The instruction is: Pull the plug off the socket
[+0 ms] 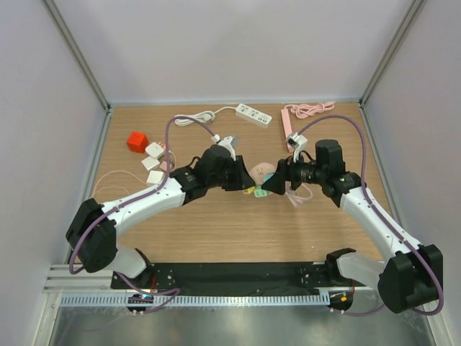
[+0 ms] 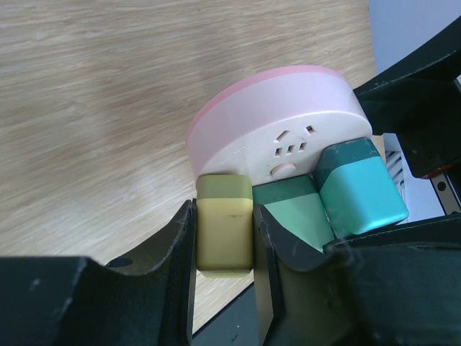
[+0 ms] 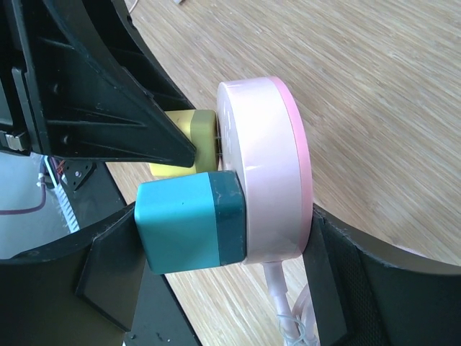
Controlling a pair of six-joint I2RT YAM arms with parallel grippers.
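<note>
My left gripper carries the yellow plug leftward in the top view next and down beside the white adapters to release it, since the plug's pins show.
A round pink socket [image 2: 274, 115] is held off the table at mid-table [image 1: 263, 173]. Three plugs sit in its face: yellow plug [image 2: 225, 231], green plug [image 2: 295, 216] and teal plug [image 2: 360, 191]. My left gripper [image 2: 225, 245] is shut on the yellow plug, one finger on each side. In the right wrist view a thin gap with prongs shows between the yellow plug [image 3: 194, 130] and the socket [image 3: 263, 166]. My right gripper [image 3: 223, 252] clamps the socket, one finger on its back and the other on the teal plug's [image 3: 187, 223] end.
A white power strip [image 1: 253, 114] and a pink strip with coiled cord [image 1: 302, 112] lie at the back. A red cube [image 1: 137, 141] and several white adapters [image 1: 153, 162] sit at the left. The pink socket cord [image 1: 297, 194] loops under my right arm.
</note>
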